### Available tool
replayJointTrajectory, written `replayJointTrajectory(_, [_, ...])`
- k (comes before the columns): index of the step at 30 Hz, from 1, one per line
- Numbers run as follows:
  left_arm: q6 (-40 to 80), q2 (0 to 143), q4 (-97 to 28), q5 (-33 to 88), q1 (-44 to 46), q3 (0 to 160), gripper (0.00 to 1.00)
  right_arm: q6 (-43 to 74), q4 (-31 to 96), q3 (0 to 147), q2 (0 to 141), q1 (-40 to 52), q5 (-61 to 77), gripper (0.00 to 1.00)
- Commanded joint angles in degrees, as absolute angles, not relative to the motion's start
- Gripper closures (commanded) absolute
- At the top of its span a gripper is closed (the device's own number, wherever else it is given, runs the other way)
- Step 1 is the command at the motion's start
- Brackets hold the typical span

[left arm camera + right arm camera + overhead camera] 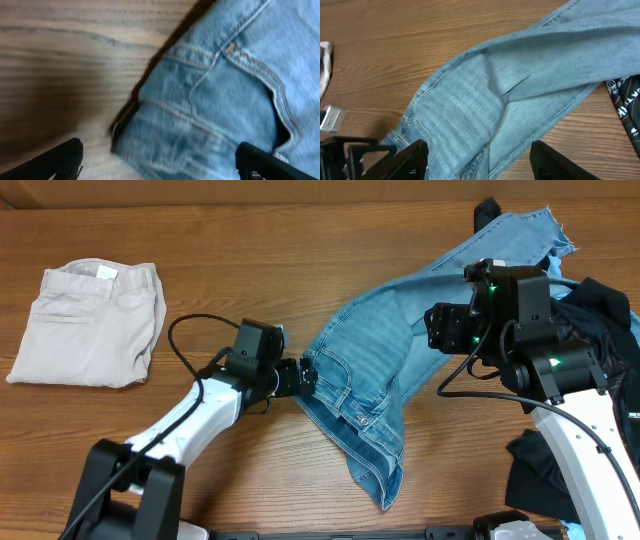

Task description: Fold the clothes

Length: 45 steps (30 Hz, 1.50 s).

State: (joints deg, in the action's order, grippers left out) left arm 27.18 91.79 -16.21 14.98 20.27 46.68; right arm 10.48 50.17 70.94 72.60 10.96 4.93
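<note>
The spread fingers of my left gripper are already on both sides of the denim corner. I should move that gripper down next onto the waistband end just below it and close there.
The light-blue denim jeans [370, 370] lie crumpled on the wooden table, one leg running up to a frayed hem [548, 225] at the far right and the waist end toward the front. My left gripper [305, 374] is at the waistband's left corner. In the left wrist view its fingers [160, 167] are spread wide with the waistband and stitched seams [210, 110] between them. My right gripper [440, 330] hovers over the jeans' leg. In the right wrist view its fingers [480, 160] are open above the denim [485, 100], holding nothing.
Folded beige trousers [90, 325] lie at the far left, their edge visible in the right wrist view [324, 65]. A black printed jersey [605, 310] lies at the right edge under my right arm and shows in the right wrist view [627, 105].
</note>
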Motion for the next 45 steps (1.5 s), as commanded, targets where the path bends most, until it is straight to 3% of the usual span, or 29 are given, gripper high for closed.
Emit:
replayJointTrajectory(1, [28.97,93.84,-14.31,15.00,20.71,47.86,0.00,10.70,50.13,72.18,72.01,10.79,4.54,0.30])
replayJointTrajectory(6, [30.70,97.01,-12.95,15.81,20.78,47.86,0.03,10.70,50.43,72.18,72.01,10.79,4.54,0.30])
replayJointTrajectory(8, [30.89,97.51,-12.14,17.93,20.78,47.86,0.11,10.70,50.54,72.18,72.01,10.79,4.54,0.30])
replayJointTrajectory(10, [30.87,97.49,-11.16,19.20,20.78,47.86,0.27,10.70,50.52,72.18,72.01,10.79,4.54,0.30])
replayJointTrajectory(12, [30.87,97.47,-10.02,20.56,20.75,47.86,0.54,10.70,50.54,72.18,72.01,10.79,4.54,0.30])
replayJointTrajectory(13, [30.87,97.47,-9.72,21.30,20.75,47.86,0.75,10.70,50.61,72.18,72.01,10.79,4.54,0.30])
replayJointTrajectory(15, [30.89,97.03,-9.89,22.65,20.47,47.86,0.96,10.70,50.96,72.18,72.01,10.79,4.54,0.30])
replayJointTrajectory(23, [28.23,84.09,-16.10,25.76,14.57,50.04,0.96,10.72,51.53,72.18,72.01,10.79,4.25,0.31])
replayJointTrajectory(31, [21.37,65.08,-27.51,24.80,9.39,63.35,0.96,13.80,48.29,72.18,72.77,10.48,-2.96,0.31])
replayJointTrajectory(37, [19.22,57.95,-37.65,14.52,9.37,67.81,0.96,16.78,43.81,72.18,76.93,6.74,0.45,0.31])
replayJointTrajectory(40, [18.81,55.59,-42.00,7.55,8.71,68.01,0.96,16.75,43.53,72.18,80.55,4.78,1.34,0.25])
replayJointTrajectory(45, [16.75,51.86,-43.90,5.96,6.59,68.20,0.96,16.78,40.80,72.18,85.95,0.27,1.28,0.21])
